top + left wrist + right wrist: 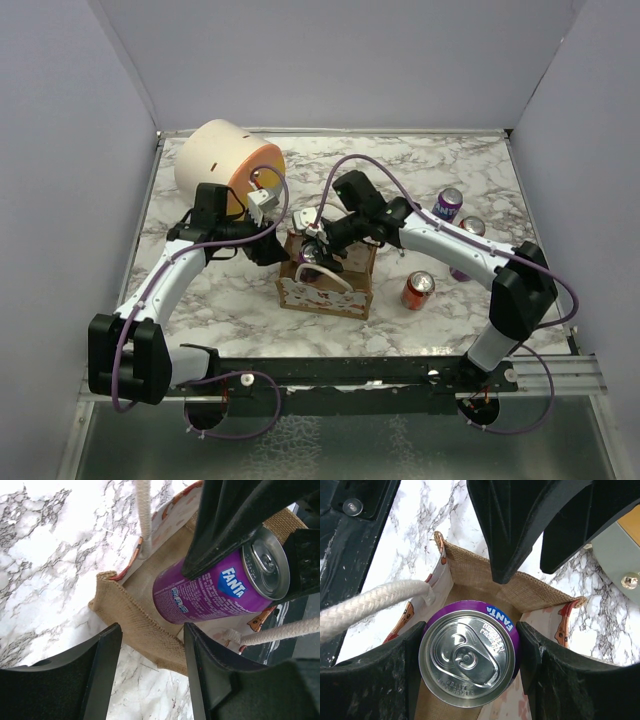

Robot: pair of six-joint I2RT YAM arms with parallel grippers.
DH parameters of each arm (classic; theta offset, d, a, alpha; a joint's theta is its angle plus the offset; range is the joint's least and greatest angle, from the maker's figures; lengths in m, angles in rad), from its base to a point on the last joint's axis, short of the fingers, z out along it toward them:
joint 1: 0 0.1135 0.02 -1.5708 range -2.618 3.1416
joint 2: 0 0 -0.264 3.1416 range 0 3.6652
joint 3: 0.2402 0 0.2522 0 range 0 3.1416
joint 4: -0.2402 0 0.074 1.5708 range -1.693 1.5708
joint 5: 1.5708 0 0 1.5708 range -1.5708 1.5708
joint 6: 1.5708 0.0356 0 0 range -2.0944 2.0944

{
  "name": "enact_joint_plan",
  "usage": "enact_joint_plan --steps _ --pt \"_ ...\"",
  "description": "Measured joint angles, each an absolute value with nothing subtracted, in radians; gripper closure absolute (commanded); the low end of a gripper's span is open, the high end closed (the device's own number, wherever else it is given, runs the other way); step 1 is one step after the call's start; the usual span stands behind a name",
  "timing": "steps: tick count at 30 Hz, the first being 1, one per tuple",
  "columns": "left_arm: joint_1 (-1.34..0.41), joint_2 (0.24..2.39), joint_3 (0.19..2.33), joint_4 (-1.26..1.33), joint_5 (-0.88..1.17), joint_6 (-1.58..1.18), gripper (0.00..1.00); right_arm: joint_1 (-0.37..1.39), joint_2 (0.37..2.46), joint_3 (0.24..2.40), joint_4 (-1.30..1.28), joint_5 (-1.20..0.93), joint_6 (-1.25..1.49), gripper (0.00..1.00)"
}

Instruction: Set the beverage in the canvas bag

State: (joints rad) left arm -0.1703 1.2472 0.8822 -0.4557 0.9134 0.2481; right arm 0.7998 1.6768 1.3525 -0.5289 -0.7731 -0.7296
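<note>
The can still hangs in the bag's opening, and the bag's bottom by the bag's end (289, 270) (479, 593) lies below my right gripper, which should lower and release the can there.
The beverage, a purple Fanta can (467, 657), hangs upright in the mouth of the canvas bag (485, 580), with my right gripper (470, 645) shut on its sides. The tan bag (328, 290) stands mid-table, one cream handle (375, 605) lying to the side. In the left wrist view the can (220, 592) is partly inside the bag (135, 625). My left gripper (152, 630) is open at the bag's end wall; its fingers (505, 530) stand on either side of that wall without pinching it.
A large cream-and-orange cylinder (225, 165) lies at the back left, close behind my left arm. To the right of the bag stand a purple can (449, 205), another can (470, 228) and a red can (418, 290).
</note>
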Motion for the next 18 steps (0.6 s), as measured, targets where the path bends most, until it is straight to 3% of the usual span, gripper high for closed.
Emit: enact_joint_plan --steps 2,9,18 --pt "-0.159 1.245 0.882 -0.453 0.913 0.241 0.42 0.801 1.682 1.353 -0.523 -0.783 -0.726 0.97" --pt "-0.139 1.237 0.88 -0.438 0.913 0.215 0.56 0.807 1.74 1.33 -0.488 -0.797 -0.711 0.97" --pt "-0.139 1.241 0.855 -0.394 0.937 0.172 0.6 0.813 1.804 1.324 -0.484 -0.805 -0.714 0.97"
